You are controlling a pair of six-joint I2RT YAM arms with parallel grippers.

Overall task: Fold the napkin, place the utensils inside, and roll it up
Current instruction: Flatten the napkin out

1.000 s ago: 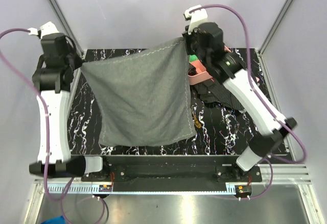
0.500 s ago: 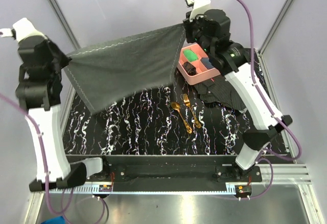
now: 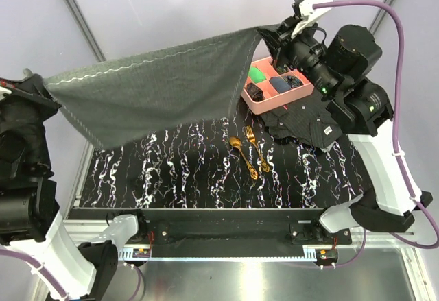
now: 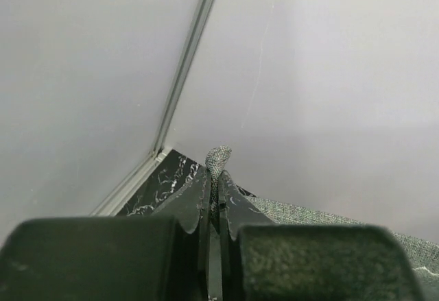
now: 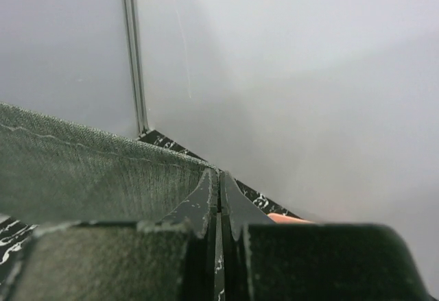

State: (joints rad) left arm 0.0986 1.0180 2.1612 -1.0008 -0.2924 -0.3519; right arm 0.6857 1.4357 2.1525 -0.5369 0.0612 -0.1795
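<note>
I will next move my left gripper down and outward with the napkin's corner to the black marbled tabletop and let go of it, since the napkin (image 3: 158, 88) hangs stretched in the air.
The grey napkin (image 3: 158, 88) hangs stretched in the air between both arms, high above the table. My left gripper (image 3: 46, 85) is shut on its left corner; a tuft of napkin (image 4: 218, 158) pokes out between the fingers. My right gripper (image 3: 264, 32) is shut on the right corner, with the napkin (image 5: 96, 177) spreading to the left of its fingers. The gold spoon (image 3: 244, 154) and gold fork (image 3: 256, 148) lie side by side on the black marbled table (image 3: 178, 177), right of centre, below the napkin.
A pink tray (image 3: 274, 88) with small dark and green items stands at the back right. A black patterned cloth (image 3: 309, 123) lies crumpled beside it. Metal frame posts rise at the back corners.
Both arms have lifted the napkin from lying low over the table to high in the air and pulled it wider. The spoon and fork have come into view underneath.
</note>
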